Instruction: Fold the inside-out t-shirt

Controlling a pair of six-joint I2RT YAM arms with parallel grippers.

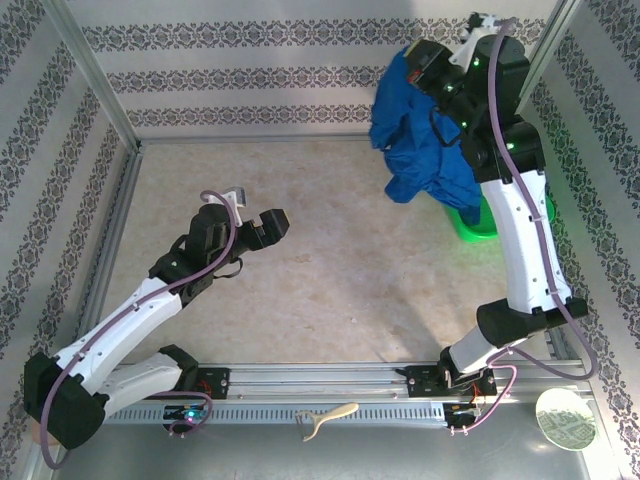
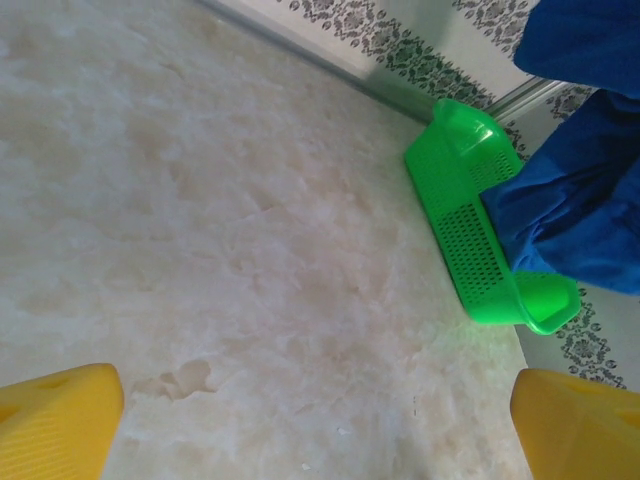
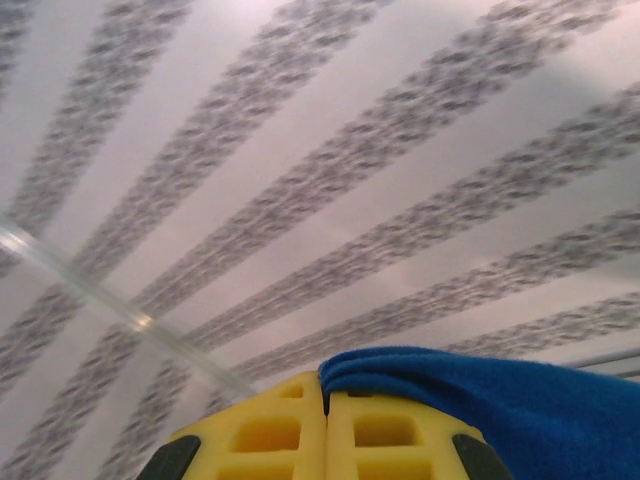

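Note:
My right gripper swings away from the basket [image 1: 470, 222] and down next. It releases the fold over the bare back tabletop, which lies below it toward my left gripper.
The royal-blue t-shirt [image 1: 420, 150] hangs bunched in the air at the back right, its lower end drooping over the green mesh basket [image 1: 470, 222]. My right gripper [image 1: 415, 60] is raised high by the back wall and shut on a fold of the shirt. In the right wrist view the yellow jaws [image 3: 326, 395] are pressed together with blue cloth [image 3: 480, 390] pinched at their tip. My left gripper [image 1: 255, 212] stands open over the bare table at left centre, holding nothing. The left wrist view has the yellow fingertips [image 2: 60, 420] wide apart, with the basket [image 2: 470, 220] and the hanging shirt [image 2: 575, 210] beyond.
Patterned walls and a metal frame post [image 1: 100, 80] close off the table at the back and sides. A cream hook-shaped item [image 1: 325, 417] lies on the near rail. A round white disc [image 1: 565, 418] sits at the near right corner.

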